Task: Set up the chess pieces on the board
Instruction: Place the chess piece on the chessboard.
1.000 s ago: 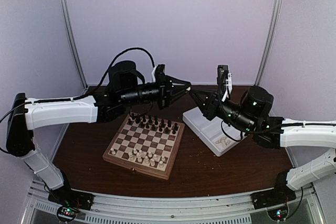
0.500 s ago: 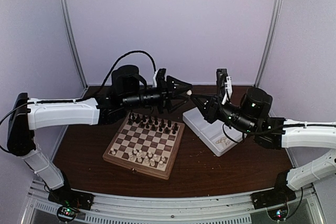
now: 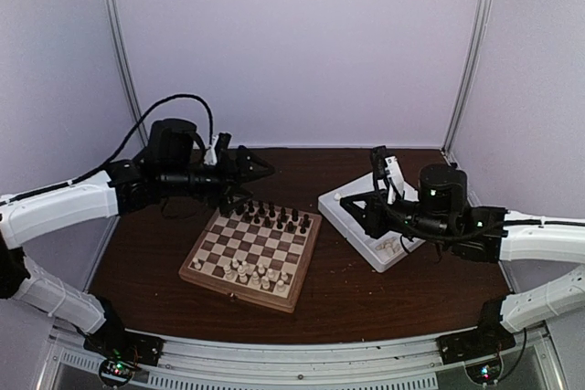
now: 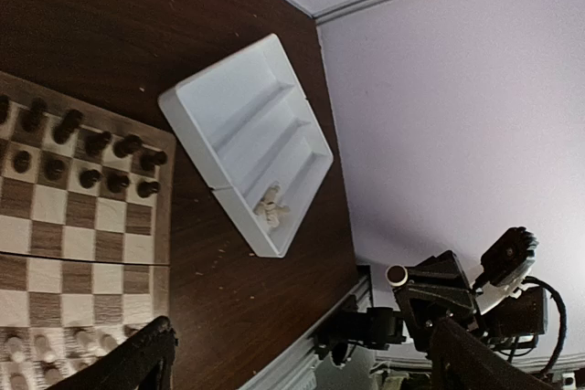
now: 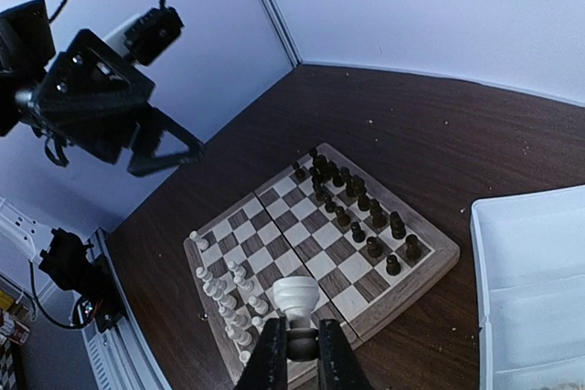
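Observation:
The board's tray-side edge is bare, so my right gripper will next carry the cream piece to the left in the top view and go down there to let go of it.
The board lies mid-table, with cream chess pieces along its near rows and dark ones along the far rows. My right gripper hovers over the white tray's left corner, shut on one cream chess piece, which sticks out past the fingertips; the same piece shows in the left wrist view. My left gripper hangs above the board's far-left edge, open and holding nothing, its fingers spread wide. From the right wrist view the left gripper shows up high on the left.
A white tray with compartments stands right of the board, a few cream pieces lying in its near end. Purple walls close in the back and sides. Dark tabletop runs in front of the board and the tray.
The grippers met above the table's far middle; my left gripper opened and drew back to the left. The cream piece stayed in my right gripper, which sank toward the tray.

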